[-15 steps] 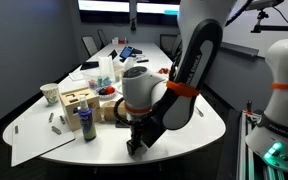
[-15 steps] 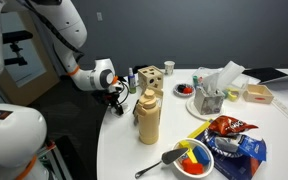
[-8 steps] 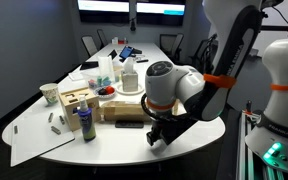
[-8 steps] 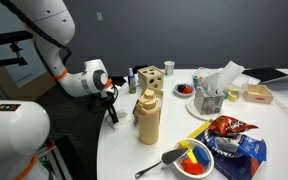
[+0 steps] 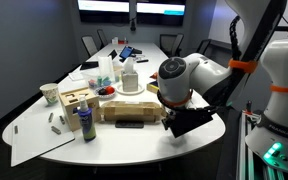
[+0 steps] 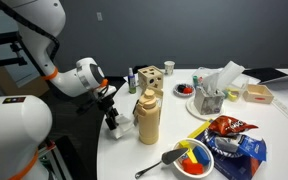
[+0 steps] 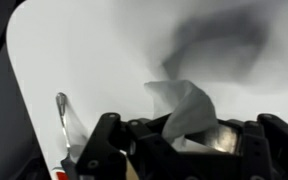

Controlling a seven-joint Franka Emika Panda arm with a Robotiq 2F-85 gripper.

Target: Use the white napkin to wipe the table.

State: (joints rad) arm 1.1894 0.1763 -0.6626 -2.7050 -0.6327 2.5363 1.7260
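I need to move my gripper back a little, low over the bare table near the table's rounded end [image 6: 117, 148], and let go of the white napkin, since the napkin's crumpled loose end is lying on the table.
The white napkin [image 7: 187, 108] is pinched between my gripper's [image 7: 184, 132] jaws in the wrist view, and its rumpled free end lies against the white table [image 7: 94, 50]. In both exterior views the gripper [image 5: 181, 122] [image 6: 114, 124] is low over the table [image 5: 114, 140] [image 6: 119, 160] near its rounded end. A pale patch of the napkin [image 6: 114, 128] shows at the fingertips. In the exterior view from the end of the table, the arm hides the napkin.
A tan thermos flask [image 6: 148, 118] stands close beside the gripper. A wooden box [image 5: 77, 100], a dark bottle [image 5: 87, 125] and a flat black object [image 5: 129, 123] sit nearby. A bowl with a cake server [image 6: 194, 158], a snack bag [image 6: 229, 128] and a large paper sheet [image 5: 34, 140] lie further off.
The gripper has swept along the table's rounded end with the napkin in it, and the arm has swung round with it. The other objects have not moved.
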